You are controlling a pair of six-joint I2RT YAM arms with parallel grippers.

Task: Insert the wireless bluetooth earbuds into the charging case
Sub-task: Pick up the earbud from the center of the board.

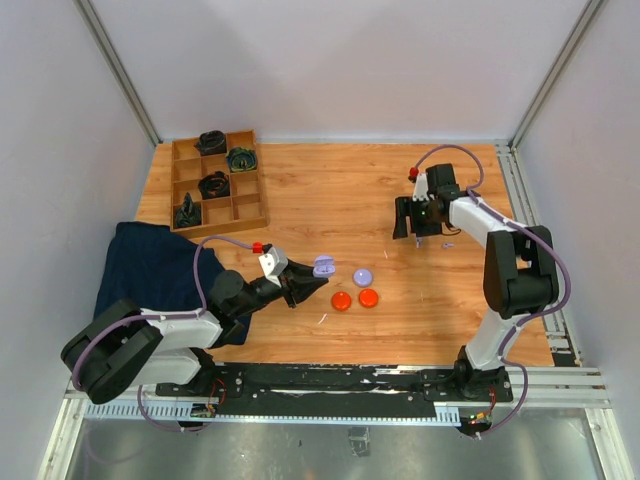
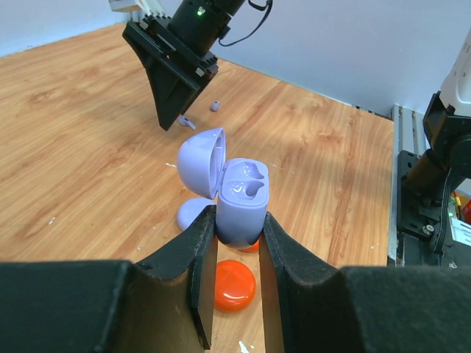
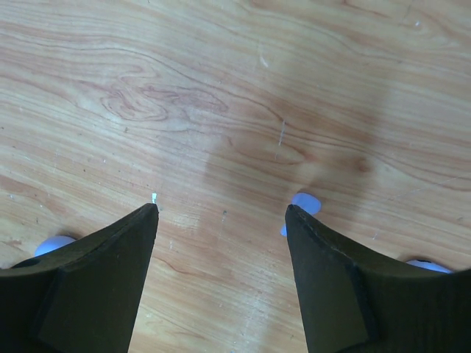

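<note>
I should next move my right gripper to the right in the wrist view and lower it around the earbud's rounded head (image 3: 307,202), because the head is outside the gripper's open fingers.
My left gripper (image 2: 237,220) is shut on the base of a lavender charging case (image 2: 243,195), held off the table with its lid (image 2: 202,158) swung open and both wells empty. From above, the case (image 1: 323,266) shows at the left gripper (image 1: 305,280), left of centre. Two tiny lavender earbuds (image 2: 186,121) (image 2: 215,106) lie on the wood under my right gripper (image 1: 415,232). That right gripper (image 3: 221,209) stands open just above the table, with one earbud (image 3: 305,204) beside its right fingertip (image 3: 294,217). Another lavender piece (image 3: 53,244) peeks out by the left finger.
Two orange-red discs (image 1: 341,300) (image 1: 368,297) and a lavender disc (image 1: 363,277) lie just beyond the case. A wooden compartment tray (image 1: 252,208) with black coiled bundles stands at the back left. A dark blue cloth (image 1: 150,265) lies at the left, metal rails (image 1: 525,200) along the right edge.
</note>
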